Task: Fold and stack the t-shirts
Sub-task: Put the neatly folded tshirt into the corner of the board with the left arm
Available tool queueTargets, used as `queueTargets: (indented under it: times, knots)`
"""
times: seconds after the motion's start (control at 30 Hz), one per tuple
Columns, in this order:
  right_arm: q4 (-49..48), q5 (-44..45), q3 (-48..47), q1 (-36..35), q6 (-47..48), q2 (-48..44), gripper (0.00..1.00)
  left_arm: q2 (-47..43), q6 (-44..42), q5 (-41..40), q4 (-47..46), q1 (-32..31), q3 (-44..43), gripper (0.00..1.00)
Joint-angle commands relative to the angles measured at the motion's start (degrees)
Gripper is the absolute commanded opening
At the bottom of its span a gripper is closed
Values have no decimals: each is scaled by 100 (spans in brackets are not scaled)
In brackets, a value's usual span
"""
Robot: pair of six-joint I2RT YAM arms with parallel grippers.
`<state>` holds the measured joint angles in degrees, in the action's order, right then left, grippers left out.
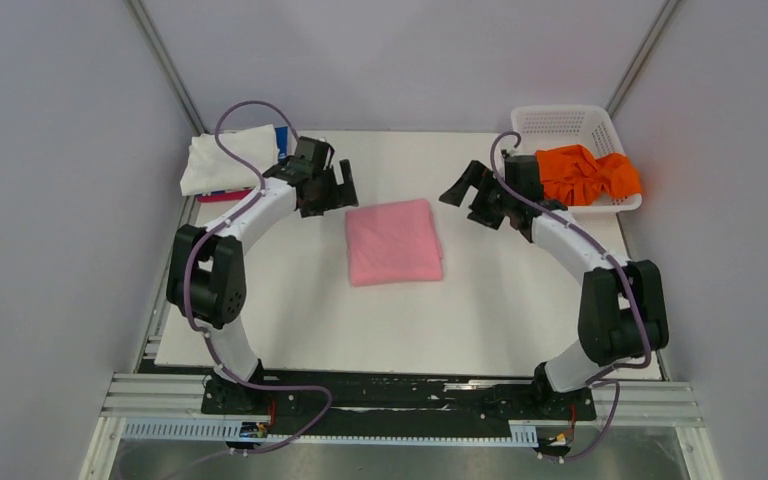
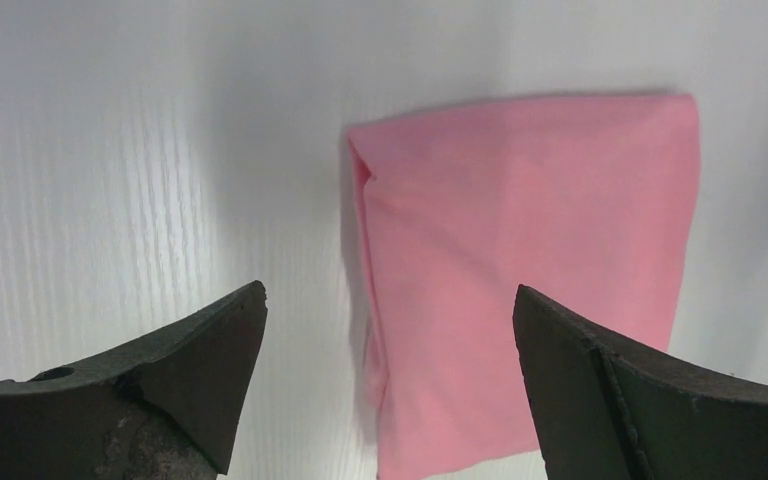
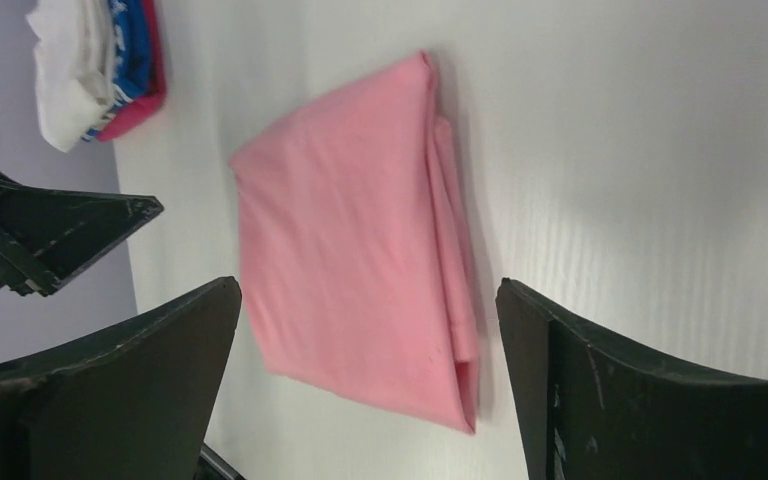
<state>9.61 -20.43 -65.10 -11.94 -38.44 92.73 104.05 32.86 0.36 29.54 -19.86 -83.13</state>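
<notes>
I should next move my open left gripper down and back onto the pink t-shirt's edge nearest the stack [image 1: 351, 243] [image 2: 374, 300], because the shirt already lies folded into a neat rectangle.
The light pink t-shirt [image 1: 394, 241] lies folded into a neat rectangle in the middle of the table; it also shows in the left wrist view [image 2: 530, 270] and the right wrist view [image 3: 355, 240]. My left gripper [image 1: 343, 186] hovers open and empty just off its far left corner. My right gripper [image 1: 465, 192] hovers open and empty off its far right side. A stack of folded shirts, white [image 1: 228, 158] on top with blue and magenta edges beneath, sits at the far left; it shows in the right wrist view [image 3: 95, 65]. The orange t-shirt [image 1: 587, 174] lies crumpled in the basket.
The white lattice basket [image 1: 560, 122] stands at the far right corner of the white table [image 1: 410, 330]. Grey walls close in on both sides and the back. The aluminium rail with the arm bases runs along the near edge.
</notes>
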Motion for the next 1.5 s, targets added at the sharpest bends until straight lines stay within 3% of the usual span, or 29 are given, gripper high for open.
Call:
queueTargets:
  times: [0.0,0.3,0.5,0.63,0.8,0.9,1.17,1.47]
  knots:
    - [239,566,906,-26,231,-889,100,-397,156,248,-67,-68,730,100]
    - [1085,1139,1881,-15,503,-2499,100,-146,688,307,-503,-398,1307,97]
    - [1428,1426,2123,15,591,-3132,100,539,687,168,-304,-715,972,79]
    - [1506,1505,2129,30,573,-3401,100,1067,687,-373,363,-1005,469,65]
    - [1524,1654,2134,84,731,-3525,100,1609,674,-746,751,-1133,-132,35]
    - [1546,1739,2129,123,833,-3542,100,1963,480,-1411,1339,-1134,-697,2]
    - [1513,2021,2067,173,1129,-3402,100,2629,-1367,-3167,1804,-989,-2693,0]
    - [1443,2492,2071,191,1269,-3310,100,2672,-3788,-3942,613,-354,-3169,0]
